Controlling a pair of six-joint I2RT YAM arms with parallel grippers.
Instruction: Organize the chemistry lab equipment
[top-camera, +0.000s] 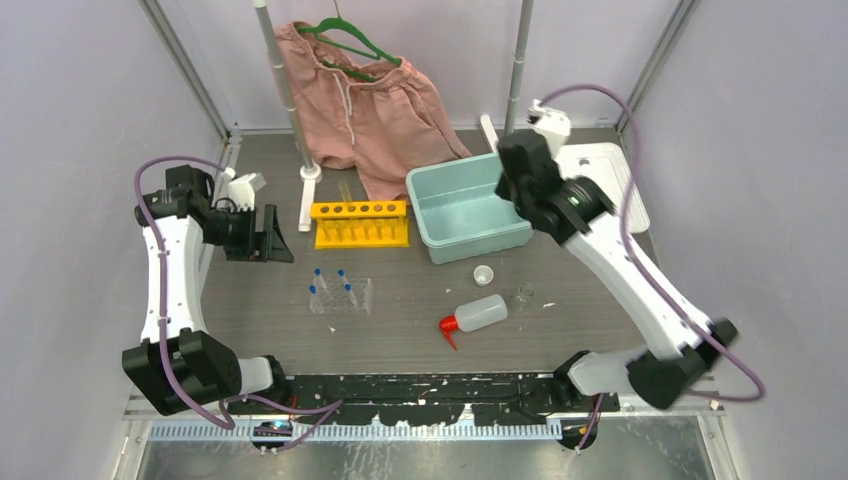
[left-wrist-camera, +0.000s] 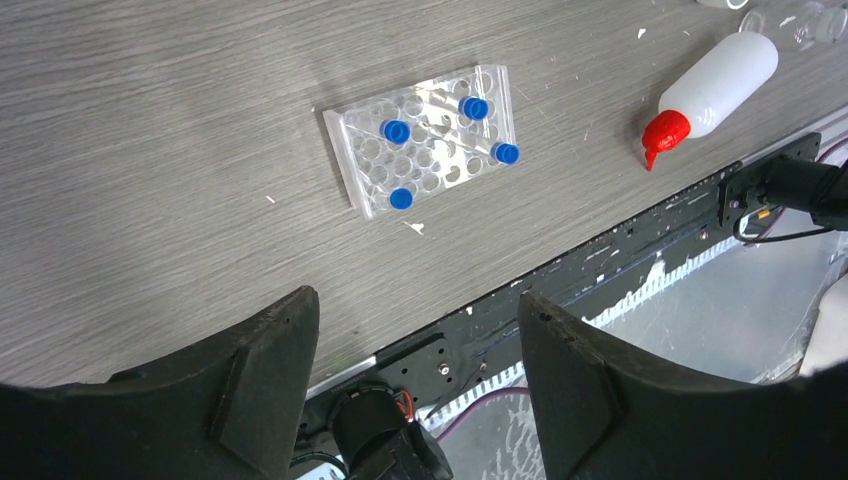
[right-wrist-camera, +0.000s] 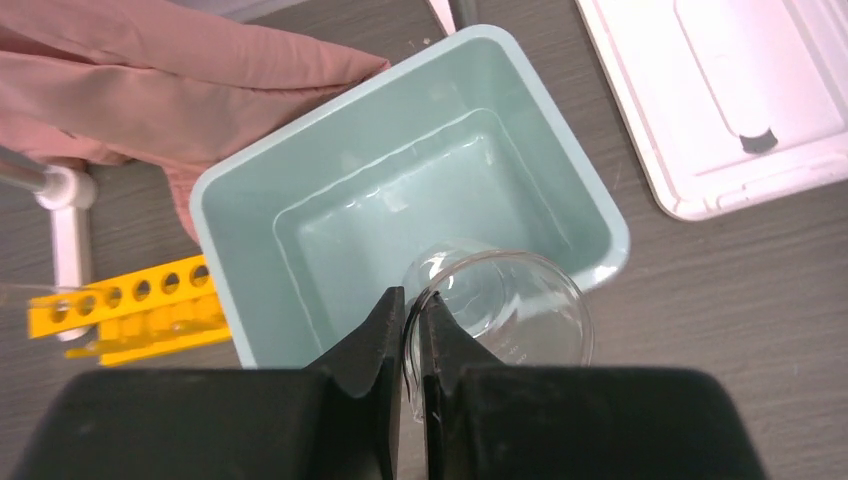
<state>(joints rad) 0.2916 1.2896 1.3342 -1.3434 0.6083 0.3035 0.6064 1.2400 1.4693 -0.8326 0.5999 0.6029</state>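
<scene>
Next I will move my right gripper outward and down inside the teal bin, toward the bin's far side, then release the beaker.
My right gripper (right-wrist-camera: 412, 315) is shut on the rim of a clear glass beaker (right-wrist-camera: 520, 305) and holds it above the teal bin (right-wrist-camera: 240, 200), near its front right corner; that gripper is hidden under the wrist in the top view. My left gripper (left-wrist-camera: 415, 330) is open and empty, raised at the far left (top-camera: 270, 238). A clear rack (left-wrist-camera: 425, 140) holds several blue-capped vials (left-wrist-camera: 396, 130). The white squeeze bottle with red nozzle (top-camera: 475, 315) lies on its side. A tiny white cup (top-camera: 484, 274) and a small clear beaker (top-camera: 523, 296) sit nearby. The yellow rack (top-camera: 362, 223) holds clear tubes.
Pink shorts (top-camera: 365, 100) on a green hanger hang from a white stand (top-camera: 290, 110) at the back. A white tray (right-wrist-camera: 740, 90) lies right of the bin. The black rail (top-camera: 420, 385) runs along the table's near edge.
</scene>
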